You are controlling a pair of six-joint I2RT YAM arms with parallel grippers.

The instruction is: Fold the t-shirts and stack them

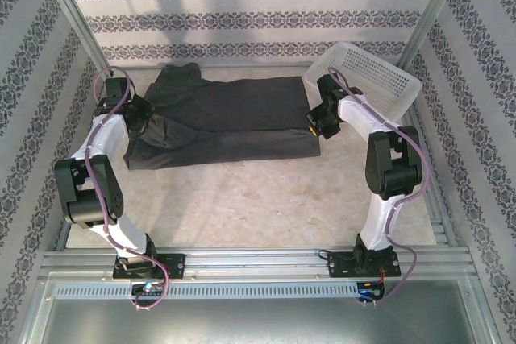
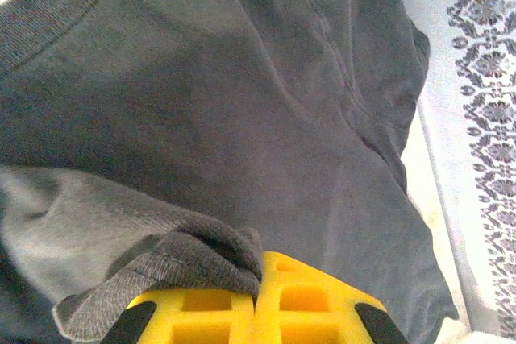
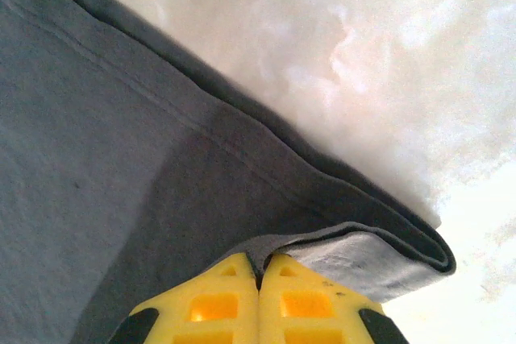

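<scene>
My left gripper should next stay over the t-shirt's flat body (image 1: 164, 109) (image 2: 302, 219) and open its fingers to let go of the bunched, folded-over flap of the t-shirt, because that body is just below it.
A dark charcoal t-shirt (image 1: 222, 122) lies spread across the back of the table, folded over lengthwise. My left gripper (image 1: 139, 116) is at its left end, shut on a bunched sleeve edge of the cloth; in the left wrist view the yellow fingers (image 2: 210, 304) pinch that gathered edge of the t-shirt (image 2: 242, 118). My right gripper (image 1: 317, 128) is at the shirt's right end. Its yellow fingers (image 3: 310, 304) are shut on a fold at the corner of the t-shirt (image 3: 121, 159), next to the hemmed edge.
A white plastic lattice basket (image 1: 371, 78) stands tilted at the back right, just behind the right arm. Patterned walls (image 1: 258, 6) close in the back and both sides. Bare pale tabletop (image 1: 242, 207) stretches in front of the shirt toward the arm bases.
</scene>
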